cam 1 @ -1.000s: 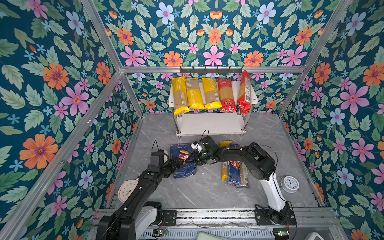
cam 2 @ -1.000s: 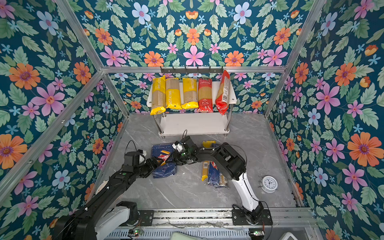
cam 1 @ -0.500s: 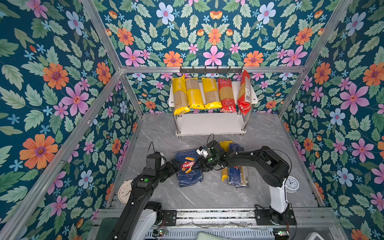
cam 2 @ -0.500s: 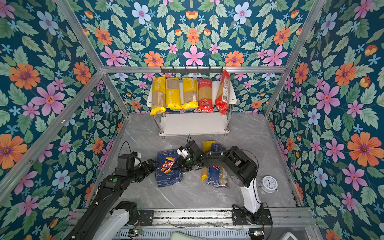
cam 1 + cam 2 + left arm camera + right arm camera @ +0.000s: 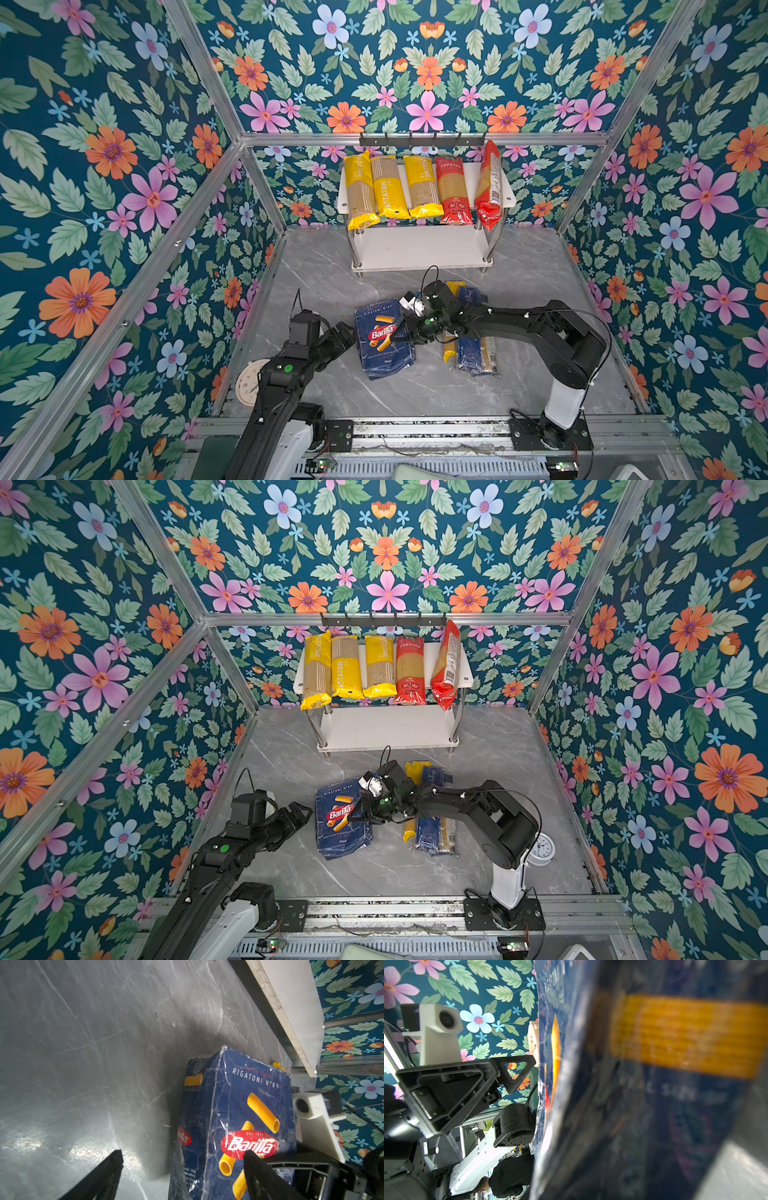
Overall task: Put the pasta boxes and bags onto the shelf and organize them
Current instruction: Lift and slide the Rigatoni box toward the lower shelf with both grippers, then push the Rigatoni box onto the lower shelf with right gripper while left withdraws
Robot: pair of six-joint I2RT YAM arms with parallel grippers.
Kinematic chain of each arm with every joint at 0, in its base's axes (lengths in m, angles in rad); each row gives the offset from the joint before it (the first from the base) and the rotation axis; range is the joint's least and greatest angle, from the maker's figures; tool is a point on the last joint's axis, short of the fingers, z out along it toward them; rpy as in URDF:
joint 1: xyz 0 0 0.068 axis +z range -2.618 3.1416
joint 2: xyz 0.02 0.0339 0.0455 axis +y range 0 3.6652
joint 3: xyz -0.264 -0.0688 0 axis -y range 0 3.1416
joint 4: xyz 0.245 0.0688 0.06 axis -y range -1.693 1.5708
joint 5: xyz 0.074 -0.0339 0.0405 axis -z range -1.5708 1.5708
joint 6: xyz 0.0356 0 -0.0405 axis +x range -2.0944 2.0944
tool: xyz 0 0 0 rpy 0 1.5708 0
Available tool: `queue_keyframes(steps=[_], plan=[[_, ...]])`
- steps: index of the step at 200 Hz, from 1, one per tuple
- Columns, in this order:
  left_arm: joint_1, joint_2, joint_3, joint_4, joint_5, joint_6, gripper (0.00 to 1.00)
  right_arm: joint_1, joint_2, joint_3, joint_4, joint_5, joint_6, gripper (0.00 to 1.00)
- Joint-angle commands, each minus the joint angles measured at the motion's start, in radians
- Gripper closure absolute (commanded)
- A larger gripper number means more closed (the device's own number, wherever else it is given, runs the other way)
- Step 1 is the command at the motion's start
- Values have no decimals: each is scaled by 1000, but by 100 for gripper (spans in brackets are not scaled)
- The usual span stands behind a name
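Note:
The right gripper lifts the box outward next, slides it in beneath the yellow bags and releases it there, because the shelf's lower board is bare.
The dark blue Barilla pasta box sits mid-floor, its right side raised. My right gripper is shut on that right edge; in the right wrist view the box fills most of the middle and right of the frame, blurred, and hides the jaws. My left gripper is open at the box's left edge, with one fingertip in front of the logo. Three yellow bags and two red bags lie on the shelf top. Yellow, dark blue and clear bags lie on the floor under my right arm.
The shelf's lower board is bare. A black hook rail hangs above the shelf. A white clock lies by the left wall and another clock near the right arm's base. Floral walls enclose the grey floor.
The right gripper has drawn the pasta box toward the front and right and closed further on it. The left arm pulled back, and its gripper stays open beside the box.

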Motion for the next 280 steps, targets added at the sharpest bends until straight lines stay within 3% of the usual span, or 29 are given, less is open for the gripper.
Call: queue_keyframes(steps=[1,46,57,104,162,230,280], plan=[[0,16,22,0,-22,22,7,-12,-16,0,114,-51,-12,78],[0,68,80,27,-27,52,7,-84,-20,-14,218,-93,47,78],[0,80,96,40,-23,65,1,-104,-21,-3,216,-102,46,78],[0,166,178,73,-21,135,1,-167,-17,98,124,-118,-25,78],[0,310,284,134,-17,200,1,-270,140,286,148,-170,1,78],[2,397,346,248,56,283,1,-343,372,667,-34,-172,-76,78],[5,510,401,275,78,322,1,-361,599,1073,-273,-150,-158,77]])
